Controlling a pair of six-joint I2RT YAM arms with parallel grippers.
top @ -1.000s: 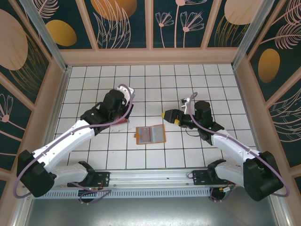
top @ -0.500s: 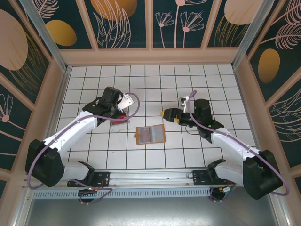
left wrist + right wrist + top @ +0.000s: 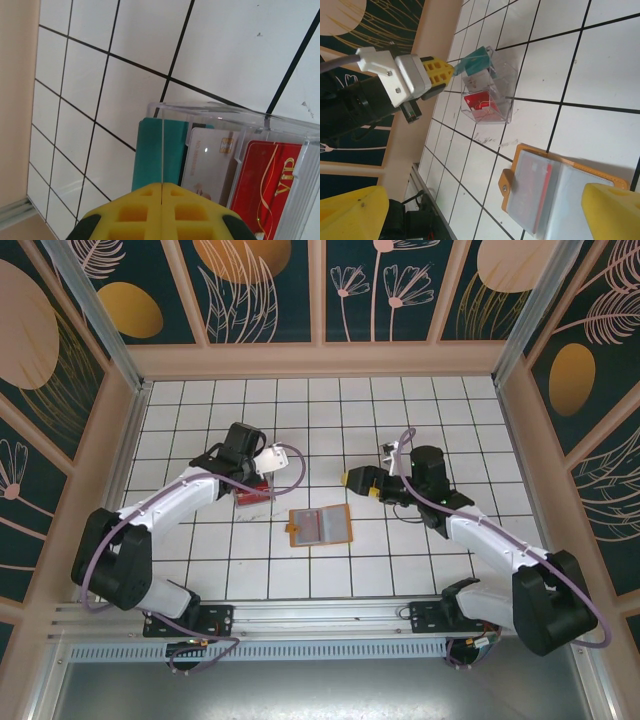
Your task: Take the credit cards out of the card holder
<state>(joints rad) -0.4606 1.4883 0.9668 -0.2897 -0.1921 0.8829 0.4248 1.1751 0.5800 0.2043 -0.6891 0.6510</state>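
Observation:
The clear box's slot (image 3: pixel 172 150) beside the pale card is just below the left gripper, so the left gripper needs to lower the teal card edge-on into it next and let go.
The orange card holder (image 3: pixel 320 527) lies open on the table, grey-clear sleeves up; a red card (image 3: pixel 540 192) sits in its left sleeve (image 3: pixel 560 200). My left gripper (image 3: pixel 260 470) is shut on a teal card (image 3: pixel 474 61), whose far end dips into a clear plastic box (image 3: pixel 254 490). In the left wrist view, the yellow fingertips (image 3: pixel 163 184) pinch the card edge-on over the box (image 3: pixel 280 125), which holds a pale card (image 3: pixel 210 160) and a red VIP card (image 3: pixel 265 185). My right gripper (image 3: pixel 360 485) hovers open just above and right of the holder, holding nothing (image 3: pixel 480 215).
The white tiled table is ringed by tan wooden walls (image 3: pixel 320 360). The clear box stands about one tile left of the holder's top-left corner. A metal rail (image 3: pixel 320 615) runs along the near edge by the arm bases.
The left arm has moved its elbow rightward and brought the teal card down to the clear box. The right gripper has crept slightly upward; the holder has not moved.

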